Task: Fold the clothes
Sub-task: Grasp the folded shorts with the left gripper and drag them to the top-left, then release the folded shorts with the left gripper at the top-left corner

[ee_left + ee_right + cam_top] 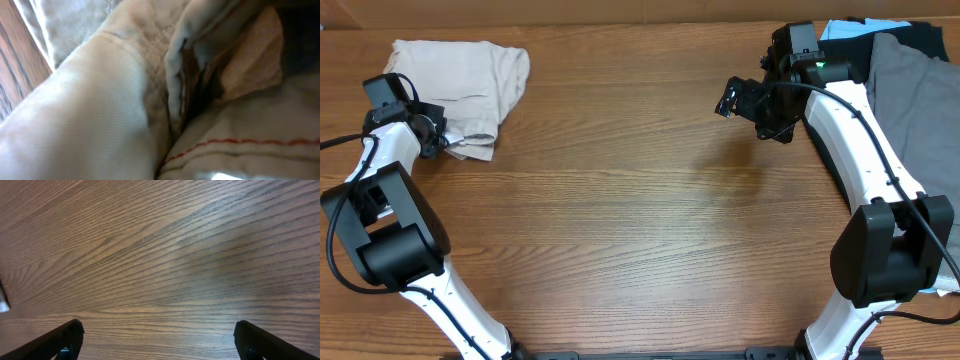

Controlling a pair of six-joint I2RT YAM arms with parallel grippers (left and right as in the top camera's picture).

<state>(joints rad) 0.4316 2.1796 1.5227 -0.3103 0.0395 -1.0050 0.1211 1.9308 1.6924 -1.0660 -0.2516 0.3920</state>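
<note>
My left gripper slides the cloth outward and to the left in the overhead view toward the bare far corner (366, 54) next and releases it there.
The beige khaki shorts (460, 75) lie bunched and partly folded at the table's far left. My left gripper (442, 140) is at their lower left edge, where the cloth is gathered toward it. The left wrist view is filled with beige fabric (100, 110), seams and a red stitch line. The fabric covers the fingers, and they seem shut on it. My right gripper (732, 98) hangs over bare wood at the far right, far from the shorts. Its fingers (160, 340) are wide open and empty.
A grey garment (920, 110) lies at the right edge, with a black one (920, 35) and something light blue (850, 28) behind it. The wooden table (640, 220) is bare between the arms.
</note>
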